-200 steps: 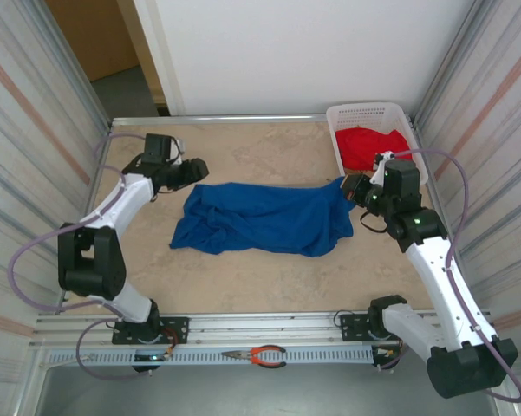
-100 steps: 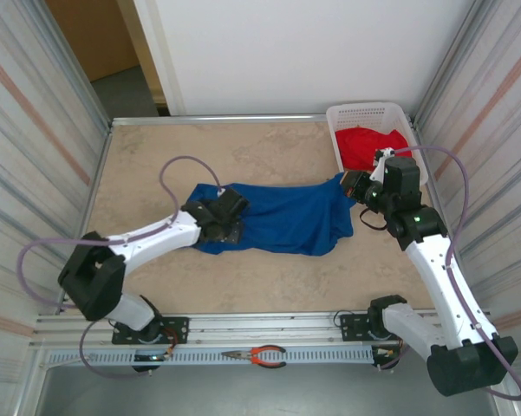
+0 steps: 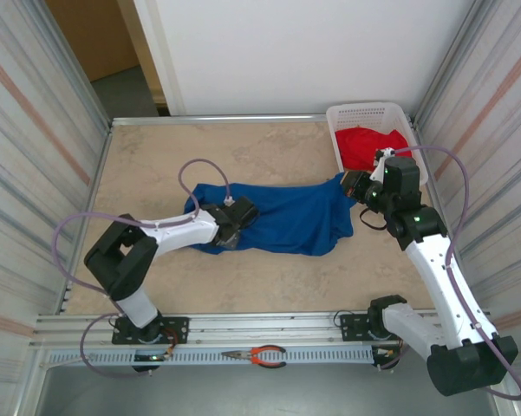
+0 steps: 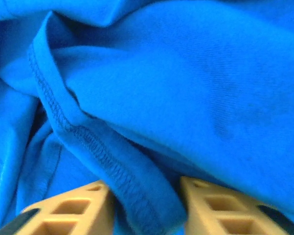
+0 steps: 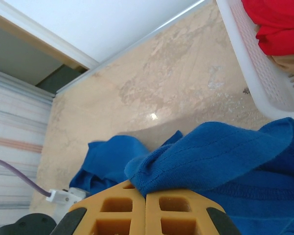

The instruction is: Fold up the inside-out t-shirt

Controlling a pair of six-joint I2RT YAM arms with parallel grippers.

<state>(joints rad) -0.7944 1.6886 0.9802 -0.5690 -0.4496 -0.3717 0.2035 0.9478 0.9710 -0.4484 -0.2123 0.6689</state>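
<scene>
I should next raise my right gripper, move it outward, then lower it and release the shirt's end above the tabletop (image 3: 319, 146) (image 5: 215, 61) beside the basket, outward of my gripper now.
The inside-out t-shirt (image 3: 286, 217) is royal blue and lies crumpled across the middle of the table. My left gripper (image 3: 230, 227) is pressed into its left part. In the left wrist view this gripper (image 4: 144, 196) is open, its fingers (image 4: 68, 208) standing apart with a stitched hem fold (image 4: 132, 191) bunched between them. My right gripper (image 3: 351, 186) holds the shirt's right end, lifted well above the table beside the basket. In the right wrist view its jaws (image 5: 146, 193) are shut on a ribbed blue edge (image 5: 205, 161).
A white basket (image 3: 364, 113) at the back right holds a red garment (image 3: 373, 146), with tan cloth (image 5: 288, 63) under it. Pliers (image 3: 260, 354) lie on the front rail. Corrugated walls close both sides. Bare tabletop (image 3: 269, 286) lies in front of the shirt.
My left arm swung from the far left corner down onto the shirt's left part, and its jaws narrowed around a fold. The right gripper kept its hold and place.
</scene>
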